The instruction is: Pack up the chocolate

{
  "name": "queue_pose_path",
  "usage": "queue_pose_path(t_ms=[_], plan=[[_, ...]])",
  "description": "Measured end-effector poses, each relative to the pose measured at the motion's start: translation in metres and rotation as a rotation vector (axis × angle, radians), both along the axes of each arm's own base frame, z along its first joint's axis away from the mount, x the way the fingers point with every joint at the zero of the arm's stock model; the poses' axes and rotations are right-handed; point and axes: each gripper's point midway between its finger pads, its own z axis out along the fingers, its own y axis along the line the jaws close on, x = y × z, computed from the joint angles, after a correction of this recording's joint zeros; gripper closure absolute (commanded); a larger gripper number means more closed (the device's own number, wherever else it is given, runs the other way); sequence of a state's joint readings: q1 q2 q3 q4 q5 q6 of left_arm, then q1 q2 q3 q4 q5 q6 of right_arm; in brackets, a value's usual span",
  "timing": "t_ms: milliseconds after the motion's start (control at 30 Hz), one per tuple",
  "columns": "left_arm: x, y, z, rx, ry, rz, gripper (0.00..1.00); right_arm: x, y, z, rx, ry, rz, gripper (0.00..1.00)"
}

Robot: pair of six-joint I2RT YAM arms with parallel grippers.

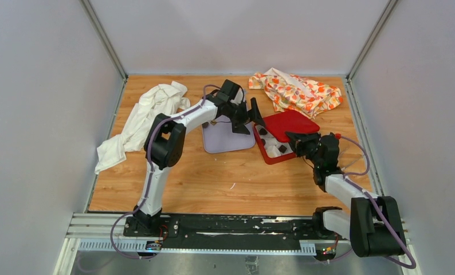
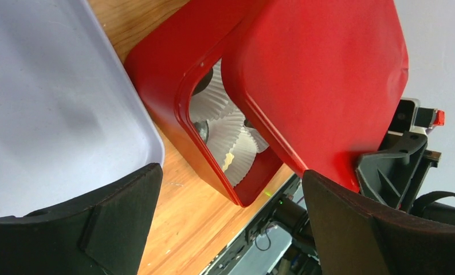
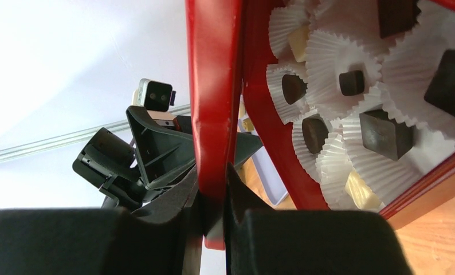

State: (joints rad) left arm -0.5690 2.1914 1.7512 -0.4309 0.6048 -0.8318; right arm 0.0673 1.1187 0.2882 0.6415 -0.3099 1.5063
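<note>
My right gripper needs to move back toward the box's near rim next, and then it should lower the lid's near edge onto the box's rim.
A red box (image 1: 269, 156) right of centre holds chocolate (image 3: 385, 133) in white crinkled paper cups (image 3: 334, 54): dark blocks and rounds, plus a few cream pieces (image 3: 363, 193). The red lid (image 1: 294, 122) lies tilted over the box's far part, leaving the near-left cups uncovered. My right gripper (image 1: 294, 139) is shut on the lid's edge (image 3: 214, 114). My left gripper (image 1: 249, 119) hovers open at the box's left end, with nothing between its fingers (image 2: 105, 229). In the left wrist view the lid (image 2: 317, 74) overlaps the box (image 2: 162, 74), and a cream piece (image 2: 230, 160) shows inside.
A lavender tray (image 1: 225, 142) lies just left of the box, under the left wrist. A white cloth (image 1: 142, 117) is bunched at the far left and a patterned orange cloth (image 1: 297, 89) at the back right. Grey walls enclose the table.
</note>
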Motion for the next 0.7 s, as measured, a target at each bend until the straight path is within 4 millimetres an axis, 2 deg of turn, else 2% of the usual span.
queue_pose_path(t_ms=[133, 267, 533, 700], plan=[[-0.003, -0.007, -0.008, -0.001, 0.017, -0.002, 0.03, -0.004, 0.002, -0.007, 0.026, 0.018, -0.003, 1.00], [-0.004, -0.010, -0.014, 0.000, 0.033, 0.000, 0.03, -0.003, 0.006, -0.004, 0.039, 0.009, 0.006, 1.00], [0.001, -0.016, -0.010, -0.032, 0.032, 0.016, 0.05, -0.012, 0.014, 0.001, 0.038, 0.001, 0.029, 1.00], [0.001, -0.020, -0.007, -0.048, 0.030, 0.017, 0.11, -0.023, 0.017, -0.007, 0.032, 0.022, 0.036, 1.00]])
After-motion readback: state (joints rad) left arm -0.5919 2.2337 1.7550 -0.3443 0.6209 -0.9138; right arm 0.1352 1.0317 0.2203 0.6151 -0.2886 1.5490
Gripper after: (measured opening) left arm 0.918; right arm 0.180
